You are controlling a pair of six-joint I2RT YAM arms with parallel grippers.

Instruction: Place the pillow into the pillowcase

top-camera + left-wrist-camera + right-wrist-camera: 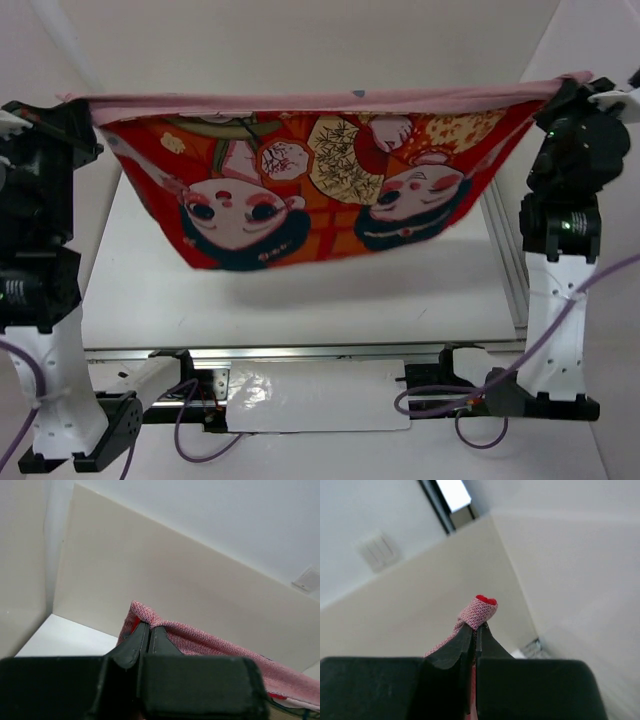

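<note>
The cloth hangs stretched above the tabletop, so next my left gripper will lower the pillowcase's pink corner toward the white table and release it while still above it, letting the cloth drop the rest of the way.
The red pillowcase (320, 190) hangs stretched between my two arms above the table, its cartoon faces upside down and its pink top edge pulled taut. My left gripper (88, 104) is shut on the top left corner. My right gripper (562, 90) is shut on the top right corner. In the left wrist view the pink weave of the pillowcase (210, 642) bunches just past the closed left gripper (149, 628). In the right wrist view a small roll of the pillowcase (480, 611) pokes out above the closed right gripper (477, 626). The pillow is not in view.
The white table (300, 300) lies under the hanging cloth. An aluminium rail (505, 260) runs along its right side and another along the near edge. A glossy white sheet (320, 395) and purple cables (190, 420) lie between the arm bases. Pale walls stand close behind.
</note>
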